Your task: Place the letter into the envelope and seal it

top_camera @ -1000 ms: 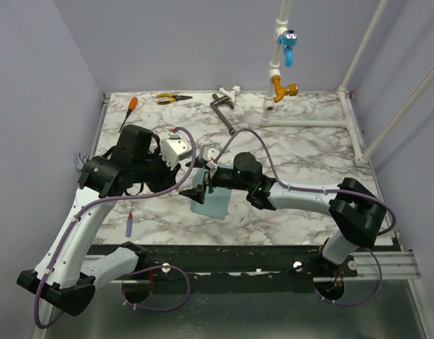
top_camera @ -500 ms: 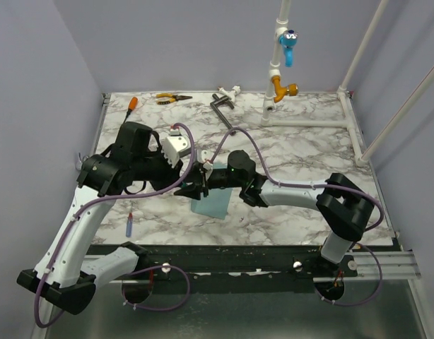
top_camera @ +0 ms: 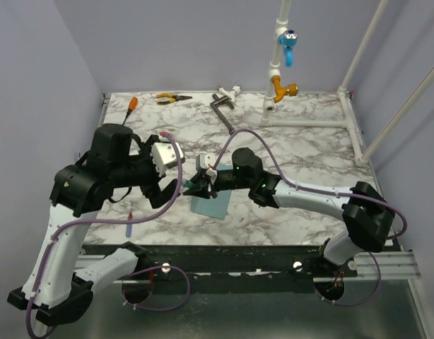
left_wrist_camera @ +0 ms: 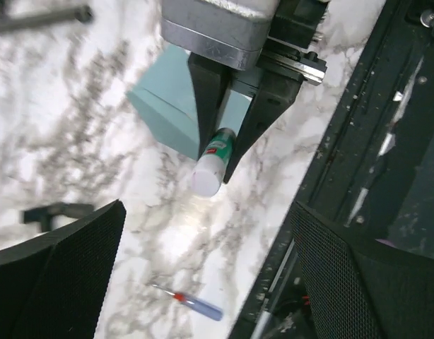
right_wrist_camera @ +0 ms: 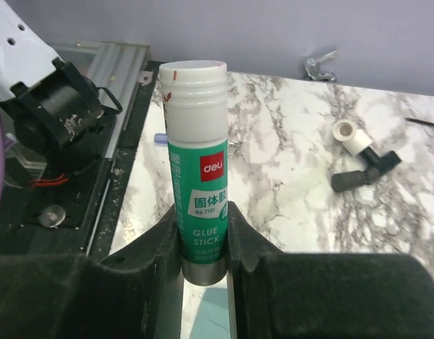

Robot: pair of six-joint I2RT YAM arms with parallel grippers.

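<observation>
The glue stick's white cap (top_camera: 184,187) (left_wrist_camera: 208,175) sticks out free to the right of my left gripper in the top view, so I should turn my open fingers and move that way around it.
The teal-blue envelope (top_camera: 208,205) lies flat on the marble table near the front edge; the left wrist view shows the envelope (left_wrist_camera: 167,106) under the right arm's fingers. My right gripper (top_camera: 196,185) is shut on a green-and-white glue stick (right_wrist_camera: 197,162), which it holds by its lower end just above the envelope's left side. In the left wrist view the glue stick (left_wrist_camera: 211,164) points its white cap at the camera. My left gripper (top_camera: 166,189) stands open and empty to the left of the stick, its fingers (left_wrist_camera: 68,268) spread wide. The letter does not show.
A blue screwdriver (top_camera: 130,224) lies near the front left edge. At the back are pliers (top_camera: 173,98), an orange-handled screwdriver (top_camera: 129,107) and a grey crank tool (top_camera: 220,109). A white pipe frame with a blue valve (top_camera: 288,42) stands at the back right.
My right gripper has closed on the glue stick. My left gripper has let go of it, opened wide and drawn back to the left.
</observation>
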